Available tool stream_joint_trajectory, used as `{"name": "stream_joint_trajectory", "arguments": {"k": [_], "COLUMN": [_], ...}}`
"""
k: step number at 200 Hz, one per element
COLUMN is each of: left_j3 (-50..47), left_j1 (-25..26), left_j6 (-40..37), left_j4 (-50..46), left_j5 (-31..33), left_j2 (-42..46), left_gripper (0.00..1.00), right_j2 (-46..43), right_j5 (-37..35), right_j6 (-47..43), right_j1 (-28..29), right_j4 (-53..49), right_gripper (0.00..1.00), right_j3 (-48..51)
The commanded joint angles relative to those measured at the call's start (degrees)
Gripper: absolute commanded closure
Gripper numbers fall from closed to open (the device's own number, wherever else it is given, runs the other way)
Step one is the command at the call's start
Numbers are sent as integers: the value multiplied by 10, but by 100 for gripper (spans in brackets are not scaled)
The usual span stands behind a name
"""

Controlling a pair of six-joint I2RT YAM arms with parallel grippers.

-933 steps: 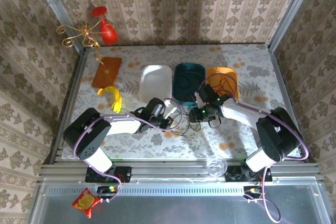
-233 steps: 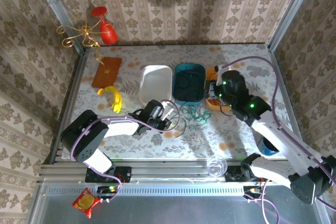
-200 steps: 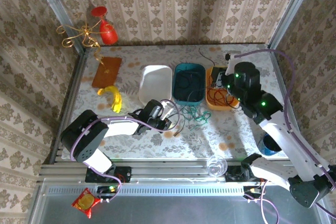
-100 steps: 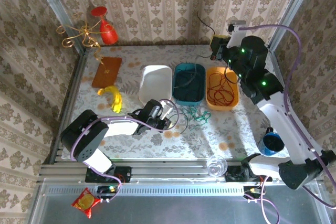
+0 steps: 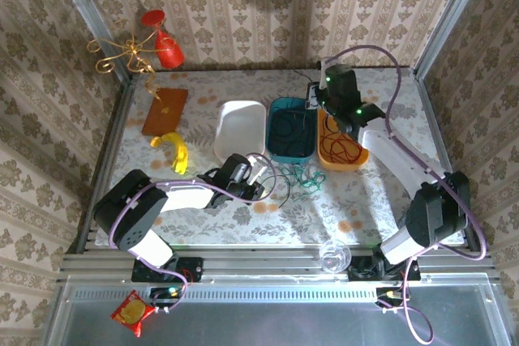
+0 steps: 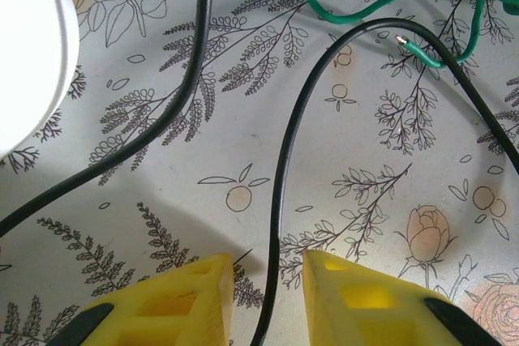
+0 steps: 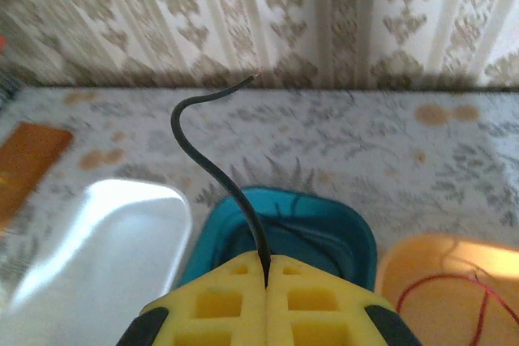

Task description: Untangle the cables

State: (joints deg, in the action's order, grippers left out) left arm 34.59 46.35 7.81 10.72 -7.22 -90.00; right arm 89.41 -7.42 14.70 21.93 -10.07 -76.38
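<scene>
I will next tip my right gripper downward, lower it into the teal tray and release the black cable where other black cable lies.
My right gripper is shut on a black cable that curls up from the pads, above the teal tray. In the top view this gripper hangs over the teal tray's far right corner, and black cable lies inside the tray. Red cables lie coiled in the orange tray. A green cable lies on the table. My left gripper is open and low on the table, with another black cable running loose between its fingers. Green cable lies just beyond.
A white tray stands left of the teal one. At the far left are a brown board and a yellow piece. A clear cup sits at the front edge. A red object with curly golden wire hangs in the back left corner.
My right gripper, shut on the black cable, came down from high near the back wall and leftward to above the teal tray. The left arm has stayed in place.
</scene>
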Motion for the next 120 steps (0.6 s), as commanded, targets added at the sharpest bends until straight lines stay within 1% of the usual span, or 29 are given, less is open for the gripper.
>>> {"name": "stream_joint_trajectory", "arguments": {"k": [1,17,34,68,87,92,99,102,112,120], "left_j3": [5,7,11,13,12,12,12,12,11,11], "left_j1": [-5,-5,-5,-5,-5,-5,-5,-5,-5,-5], "left_j6": [10,9,10,10,10,10,10,11,11,10], "left_j4": [-3,-4,-6,-4,-6,-7,-9,-10,-11,-13], "left_j5": [1,-3,-3,-2,-2,-2,-1,-1,1,3], "left_j2": [7,3,1,2,6,8,12,13,20,26], "left_gripper": [71,71,71,71,71,71,71,71,71,71], "right_j2": [41,80,114,201,230,230,225,220,200,174], "right_j5": [-76,-65,-30,37,71,74,78,78,73,62], "right_j6": [-12,-1,23,57,71,76,79,80,83,85], "right_j1": [25,33,35,35,35,36,36,36,36,36], "right_j4": [-44,-72,-85,-150,-169,-170,-163,-159,-141,-123], "right_gripper": [100,100,100,100,100,98,92,88,71,62], "right_j3": [-7,-11,-13,-65,-80,-79,-73,-70,-55,-39]}}
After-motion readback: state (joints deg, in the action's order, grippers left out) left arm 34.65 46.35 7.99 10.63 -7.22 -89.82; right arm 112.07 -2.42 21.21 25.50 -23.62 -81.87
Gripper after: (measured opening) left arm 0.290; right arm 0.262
